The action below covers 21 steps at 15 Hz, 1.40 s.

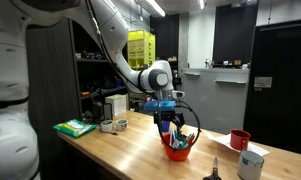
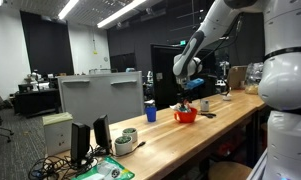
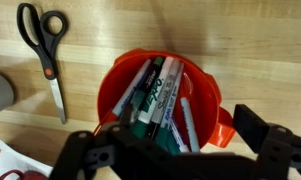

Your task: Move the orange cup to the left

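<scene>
Because the markers crowd the cup's middle, I should shift my gripper toward the right in the wrist view and lower it astride the rim of the cup beside the handle.
The orange cup is a wide, squat red-orange cup full of colourful markers, standing on the wooden table; it also shows in an exterior view. In the wrist view the orange cup fills the centre, its handle pointing to the lower right. My gripper hangs right over the cup, fingers spread. In the wrist view the gripper has one dark finger on each side of the cup's rim and is open. Whether the fingers touch the cup I cannot tell.
Scissors lie beside the cup, also seen in an exterior view. A red mug and a grey cup stand nearby. Small plant pots, a green packet, a blue cup and two black speakers are farther off.
</scene>
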Tool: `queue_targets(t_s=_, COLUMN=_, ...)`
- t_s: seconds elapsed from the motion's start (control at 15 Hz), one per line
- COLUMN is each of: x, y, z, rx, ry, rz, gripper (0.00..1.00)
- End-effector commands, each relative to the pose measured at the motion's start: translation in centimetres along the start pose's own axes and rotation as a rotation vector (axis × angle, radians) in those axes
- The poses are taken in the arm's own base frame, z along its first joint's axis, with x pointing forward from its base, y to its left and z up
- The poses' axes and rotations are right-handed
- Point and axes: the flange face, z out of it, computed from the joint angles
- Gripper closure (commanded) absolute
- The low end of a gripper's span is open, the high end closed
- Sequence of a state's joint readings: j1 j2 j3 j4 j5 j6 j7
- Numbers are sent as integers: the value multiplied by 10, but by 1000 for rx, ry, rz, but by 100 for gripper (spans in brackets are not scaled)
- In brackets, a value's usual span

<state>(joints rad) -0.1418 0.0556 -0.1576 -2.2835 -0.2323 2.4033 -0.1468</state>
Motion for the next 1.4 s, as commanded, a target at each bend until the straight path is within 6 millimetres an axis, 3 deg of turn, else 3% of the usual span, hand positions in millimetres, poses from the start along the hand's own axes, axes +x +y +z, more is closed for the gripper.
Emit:
queue_targets(t_s=0.0, x=1, y=0, z=-1, rx=0, ry=0, rz=0, gripper=0)
queue_targets(t_s=0.2, x=2, y=-1, z=0, rx=-11, ry=7, rz=-18, gripper=0)
queue_targets(t_s=0.93, x=18, y=-2, z=50, rx=36, ry=-32, rz=-129, gripper=0)
queue_targets(t_s=1.33, x=16, y=-3, z=69, rx=89, ry=-69, rz=-128, gripper=0)
